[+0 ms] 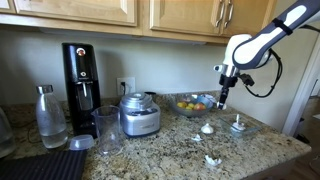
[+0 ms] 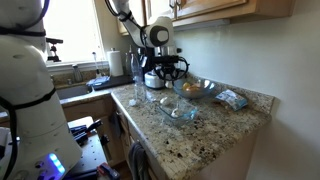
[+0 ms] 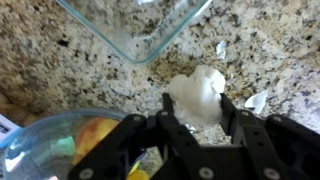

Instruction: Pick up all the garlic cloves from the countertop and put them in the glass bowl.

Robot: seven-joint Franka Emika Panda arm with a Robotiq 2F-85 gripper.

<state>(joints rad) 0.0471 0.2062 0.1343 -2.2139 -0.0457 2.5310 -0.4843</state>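
Note:
I will move my gripper away from the fruit bowl next and down over the clear glass bowl (image 1: 239, 127) (image 3: 135, 22) to let go of the clove, because the clove still hangs outside the glass rim.
In the wrist view my gripper (image 3: 196, 106) is shut on a white lumpy garlic clove (image 3: 198, 90), held above the speckled granite countertop (image 3: 270, 50). A corner of the clear glass bowl (image 3: 135, 45) lies just beyond the clove. In both exterior views the gripper (image 1: 222, 97) (image 2: 169, 70) hangs above the counter by the fruit bowl. More garlic cloves (image 1: 207, 128) (image 1: 211, 160) lie on the countertop (image 1: 170, 150). The glass bowl (image 1: 238, 129) (image 2: 180, 110) holds a white piece.
A larger glass bowl with fruit (image 1: 192, 103) (image 3: 60, 145) stands close beside the gripper. A food processor (image 1: 139, 114), a black soda machine (image 1: 81, 75), a bottle (image 1: 49, 117) and a glass (image 1: 108, 130) stand along the counter. Small white scraps (image 3: 256, 100) lie nearby.

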